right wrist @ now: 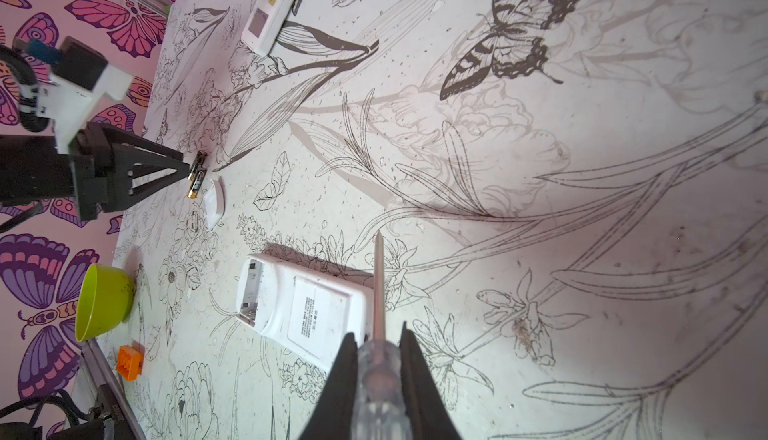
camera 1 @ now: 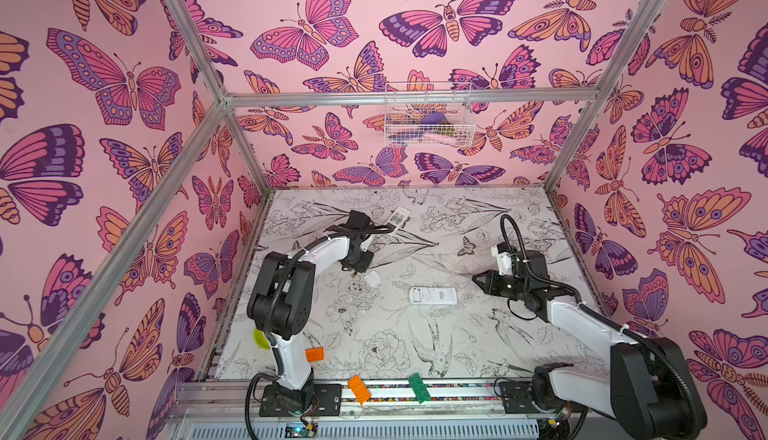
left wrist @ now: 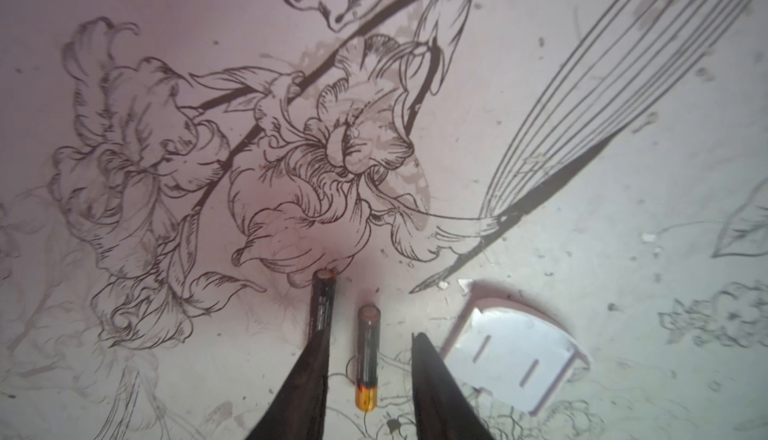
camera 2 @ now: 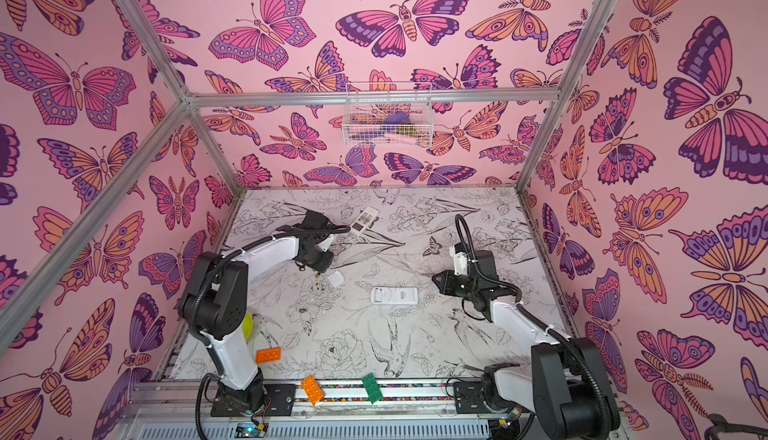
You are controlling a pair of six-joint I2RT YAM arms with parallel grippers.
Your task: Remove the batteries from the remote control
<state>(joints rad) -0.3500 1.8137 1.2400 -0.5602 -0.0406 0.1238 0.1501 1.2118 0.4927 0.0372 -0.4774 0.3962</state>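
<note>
Next, my right gripper turns toward the printed butterfly, lowers and releases the clear-handled screwdriver on the bare tabletop, as the remote's battery bay is open and empty.
The white remote control (camera 1: 432, 295) (right wrist: 303, 305) lies face down mid-table, and its battery bay at one end is uncovered and looks empty. Two batteries lie side by side on the table in the left wrist view. One battery (left wrist: 368, 359) sits between the fingers of my open left gripper (left wrist: 370, 334) (camera 1: 353, 269), untouched. The other battery (left wrist: 323, 300) pokes out past one fingertip. The loose white cover (left wrist: 515, 354) (camera 1: 372, 279) lies beside them. My right gripper (right wrist: 378, 329) (camera 1: 476, 279) is shut on a screwdriver (right wrist: 379, 284) with a clear handle, right of the remote.
A second white remote (camera 1: 399, 216) lies at the back. A green bowl (camera 1: 259, 337) sits behind the left arm. An orange brick (camera 1: 314, 353) is near it, with another orange brick (camera 1: 359, 389) and a green brick (camera 1: 419, 388) on the front rail. A wire basket (camera 1: 428, 115) hangs on the back wall.
</note>
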